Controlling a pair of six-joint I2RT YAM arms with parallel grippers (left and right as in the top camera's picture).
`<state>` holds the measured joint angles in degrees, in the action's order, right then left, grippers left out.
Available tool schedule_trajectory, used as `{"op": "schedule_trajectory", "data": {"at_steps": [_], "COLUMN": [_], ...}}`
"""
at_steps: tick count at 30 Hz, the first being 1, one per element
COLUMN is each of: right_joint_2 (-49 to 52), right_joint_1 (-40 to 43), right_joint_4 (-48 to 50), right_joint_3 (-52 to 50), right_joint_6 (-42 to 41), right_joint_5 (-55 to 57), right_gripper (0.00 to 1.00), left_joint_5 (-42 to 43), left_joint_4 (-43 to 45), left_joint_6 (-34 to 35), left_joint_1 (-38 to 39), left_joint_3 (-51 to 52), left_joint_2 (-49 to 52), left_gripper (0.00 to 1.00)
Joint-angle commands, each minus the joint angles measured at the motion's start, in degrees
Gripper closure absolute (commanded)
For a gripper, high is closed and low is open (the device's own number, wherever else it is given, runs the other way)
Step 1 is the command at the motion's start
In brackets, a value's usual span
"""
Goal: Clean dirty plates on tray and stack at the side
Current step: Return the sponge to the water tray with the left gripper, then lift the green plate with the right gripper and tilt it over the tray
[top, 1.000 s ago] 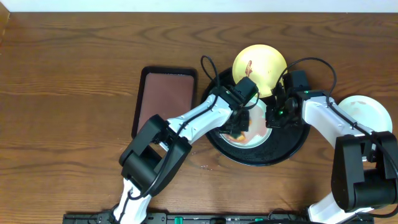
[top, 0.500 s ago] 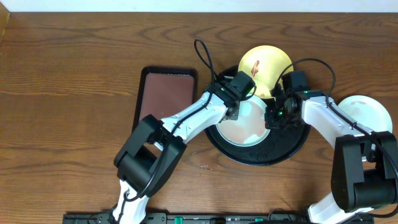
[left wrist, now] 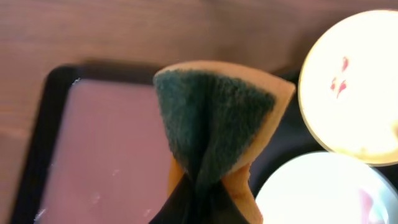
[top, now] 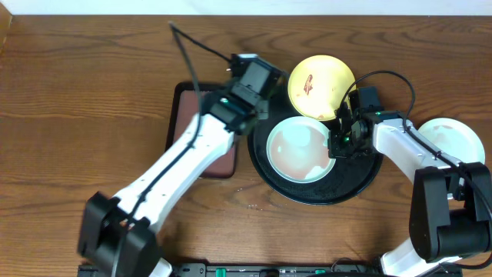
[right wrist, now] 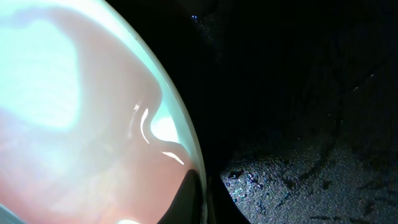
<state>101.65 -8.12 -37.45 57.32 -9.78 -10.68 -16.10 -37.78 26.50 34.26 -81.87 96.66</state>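
Observation:
Next, my left gripper brings the sponge down, away from the blue-green plate, onto the open part of the reddish-brown tray's bottom (top: pixel 188 116) (left wrist: pixel 114 150), as that plate shows only faint pink.
A pale blue-green plate (top: pixel 298 148) lies in the black tray (top: pixel 361 175); its middle has only a faint pink tint (right wrist: pixel 81 112). My right gripper (top: pixel 339 143) is shut on its right rim (right wrist: pixel 202 199). A pale yellow plate (top: pixel 321 85) with a red-brown smear rests at the tray's back edge, also in the left wrist view (left wrist: pixel 354 87). My left gripper (top: pixel 247 83) is shut on a folded sponge (left wrist: pixel 214 112), green face out, orange body, held above the gap between the two trays. A third pale plate (top: pixel 455 140) sits on the table at the right.
A rectangular reddish-brown tray (top: pixel 206 115) with a dark rim lies left of the black tray, partly under my left arm; it also shows in the left wrist view (left wrist: pixel 106 149). Cables loop over the black tray's back. Wooden table all around.
My left gripper has lifted the sponge off the blue-green plate and swung it back and left, over the tray's left edge. The red-brown smear is still on the yellow plate. The right arm has not moved.

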Motion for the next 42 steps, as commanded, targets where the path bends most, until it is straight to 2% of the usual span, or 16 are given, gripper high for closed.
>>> {"op": "schedule_trajectory", "data": {"at_steps": [1,6,10,16,18,22,24,25,32,38,42], "right_joint_2": [2.1,2.1,2.1,2.1,2.1,2.1,1.5,1.2,-3.3,-4.7,-4.6], "right_joint_1": [-0.2,-0.2,-0.2,-0.2,-0.2,-0.2,-0.2,-0.2,-2.8,-9.0,-14.3], "right_joint_4": [-0.6,0.9,1.3,2.0,2.4,1.8,0.2,-0.4,-1.6,0.2,6.5], "right_joint_3": [-0.2,0.1,0.1,0.1,0.1,1.4,3.4,4.1,11.9,19.7,21.0], "right_joint_6": [1.7,1.7,1.7,4.5,4.7,4.7,4.7,4.7,4.8,4.7,4.6], "right_joint_5": [2.1,0.7,0.7,-0.6,-0.8,-2.9,-4.5,-4.9,-4.5,-2.8,-2.2], "right_gripper": [0.99,0.99,0.99,0.99,0.99,0.99,0.99,0.99,0.99,0.99,0.99], "left_joint_5": [7.8,17.4,18.2,18.7,18.7,18.7,18.7,18.7,18.7,18.7,18.7], "left_joint_4": [-6.4,-8.3,-7.7,-7.4,-7.8,-10.6,-11.6,-11.8,-14.9,-16.2,-16.2], "left_joint_6": [-0.9,-1.0,-2.1,-6.4,-6.4,-6.4,-6.4,-6.3,-6.3,-6.4,-6.3], "left_joint_1": [-5.3,-12.9,-16.8,-16.9,-17.4,-18.9,-19.9,-20.2,-24.2,-25.5,-25.5], "left_joint_3": [0.2,4.9,9.7,10.7,10.0,7.3,6.6,6.6,6.6,6.6,6.6], "left_joint_2": [-1.4,-0.4,1.6,3.1,2.3,-1.4,-4.8,-6.2,-17.7,-24.1,-25.4], "left_gripper": [0.92,0.92,0.92,0.91,0.83,0.48,0.36,0.32,0.19,0.17,0.17]}}
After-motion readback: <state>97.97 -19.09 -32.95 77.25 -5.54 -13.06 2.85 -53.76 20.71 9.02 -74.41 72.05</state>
